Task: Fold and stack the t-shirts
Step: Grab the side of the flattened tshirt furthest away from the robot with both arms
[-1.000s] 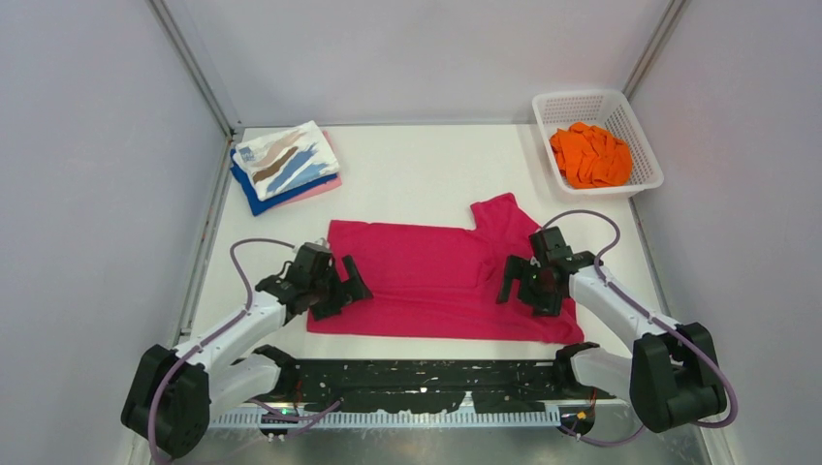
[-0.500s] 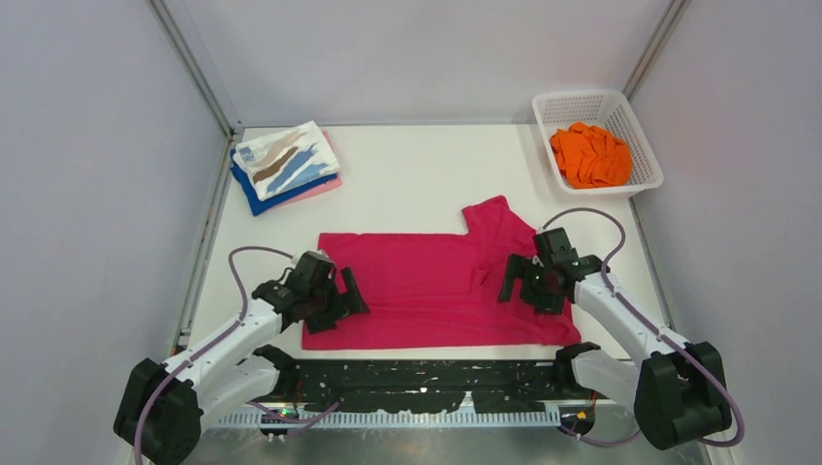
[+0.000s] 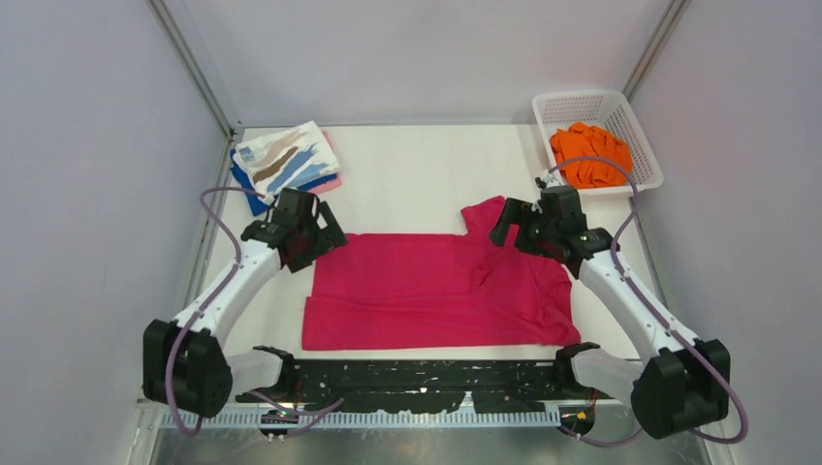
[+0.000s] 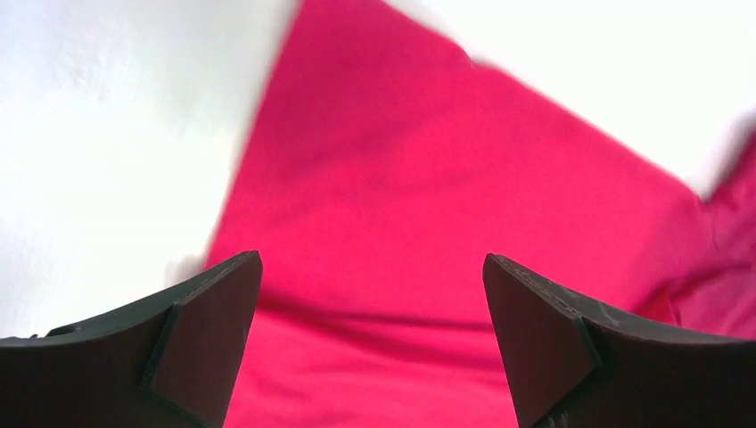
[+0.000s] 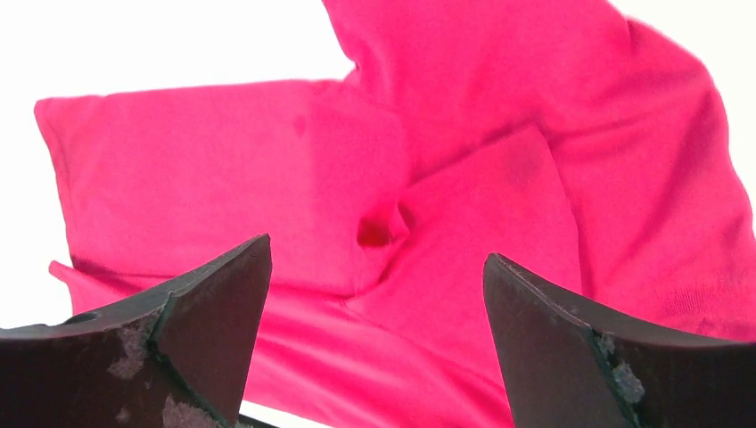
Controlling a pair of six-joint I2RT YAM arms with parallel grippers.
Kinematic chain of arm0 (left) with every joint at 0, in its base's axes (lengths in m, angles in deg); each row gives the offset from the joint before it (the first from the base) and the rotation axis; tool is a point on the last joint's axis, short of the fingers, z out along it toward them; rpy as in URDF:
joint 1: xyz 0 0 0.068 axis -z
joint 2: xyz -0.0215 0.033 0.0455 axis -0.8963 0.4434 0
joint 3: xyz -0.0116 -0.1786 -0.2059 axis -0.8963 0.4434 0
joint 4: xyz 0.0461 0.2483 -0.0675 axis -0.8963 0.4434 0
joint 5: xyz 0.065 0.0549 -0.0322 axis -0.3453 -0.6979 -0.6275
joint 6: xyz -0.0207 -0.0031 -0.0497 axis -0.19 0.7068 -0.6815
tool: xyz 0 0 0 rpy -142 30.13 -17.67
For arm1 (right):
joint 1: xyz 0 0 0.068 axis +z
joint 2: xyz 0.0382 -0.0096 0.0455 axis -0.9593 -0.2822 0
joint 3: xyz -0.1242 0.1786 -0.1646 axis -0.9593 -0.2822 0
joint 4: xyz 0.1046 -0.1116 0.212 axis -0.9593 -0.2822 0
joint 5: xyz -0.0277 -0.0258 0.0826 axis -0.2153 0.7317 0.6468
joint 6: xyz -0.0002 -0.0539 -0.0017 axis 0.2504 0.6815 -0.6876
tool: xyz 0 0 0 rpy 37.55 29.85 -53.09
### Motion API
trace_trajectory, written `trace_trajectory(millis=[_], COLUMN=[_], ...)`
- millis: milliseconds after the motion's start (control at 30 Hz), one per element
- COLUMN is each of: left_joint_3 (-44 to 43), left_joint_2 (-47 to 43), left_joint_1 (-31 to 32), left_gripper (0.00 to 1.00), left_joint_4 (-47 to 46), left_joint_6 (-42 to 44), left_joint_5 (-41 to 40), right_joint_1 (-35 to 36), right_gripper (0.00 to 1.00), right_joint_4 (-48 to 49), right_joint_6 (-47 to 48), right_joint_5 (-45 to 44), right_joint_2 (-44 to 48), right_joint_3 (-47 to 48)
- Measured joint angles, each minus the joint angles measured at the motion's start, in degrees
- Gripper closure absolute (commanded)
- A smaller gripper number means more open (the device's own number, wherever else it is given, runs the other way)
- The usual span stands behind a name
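My left gripper moves outward and down onto the magenta t-shirt's far corner by the folded stack (image 4: 323, 16) next, as that still lies beyond its open fingers.
The magenta t-shirt (image 3: 436, 291) lies spread on the white table, one sleeve sticking out at the far right (image 3: 490, 215). My left gripper (image 3: 323, 239) is open and empty over the shirt's far left corner; the left wrist view shows cloth (image 4: 428, 205) between its open jaws (image 4: 370, 267). My right gripper (image 3: 506, 226) is open and empty above the far right sleeve; the right wrist view shows folded layers of cloth (image 5: 499, 196) below it (image 5: 374, 250). The streaked white, blue and pale pink shirts lie folded in a stack (image 3: 286, 163). The orange shirt (image 3: 589, 155) is in the basket.
The white lattice basket (image 3: 640, 136) stands at the far right corner. The folded stack sits at the far left, close behind my left arm. Grey walls bound the table on the left, right and back. A black rail (image 3: 417, 383) runs along the near edge.
Both grippers have moved from the shirt's left and right sides to its far edge. The shirt slid slightly toward the near edge and now lies still.
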Motion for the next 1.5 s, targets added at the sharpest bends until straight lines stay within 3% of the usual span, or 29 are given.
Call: trace_trajectory(millis=[267, 400, 567, 767, 1000, 1233, 1500], left_joint_3=[-9.2, -12.8, -15.1, -15.2, -15.2, -16.3, -18.9], left_joint_2=[23.5, 31.3, 36.5, 36.5, 36.5, 36.5, 36.6], left_joint_1=[-10.9, -12.6, -13.0, -13.0, -12.8, -12.1, -11.0], left_gripper=[0.01, 0.02, 0.11, 0.28, 0.57, 0.99, 1.00], left_joint_4=[-6.7, -10.0, -12.1, -12.5, -12.1, -8.7, -5.0], left_joint_6=[2.2, 3.1, 4.0, 4.4, 4.6, 5.1, 6.6], left_joint_5=[1.6, 3.2, 6.6, 9.0, 10.1, 9.8, 7.3], right_joint_1=[-1.2, -1.2, -1.4, -1.7, -2.2, -3.5, -4.9], right_gripper=[0.05, 0.05, 0.05, 0.05, 0.05, 0.04, 0.05], right_joint_4=[8.0, 9.0, 9.6, 9.6, 9.6, 9.4, 8.8], right_joint_6=[0.0, 0.0, 0.3, 0.5, 0.7, 1.7, 2.1], right_joint_5=[5.6, 7.4, 7.6, 7.2, 7.2, 7.0, 6.3], right_joint_2=[-15.2, -17.5, -17.6, -17.2, -17.2, -15.9, -15.4], right_joint_3=[6.2, 6.2, 6.2, 6.2, 6.2, 6.2, 6.2])
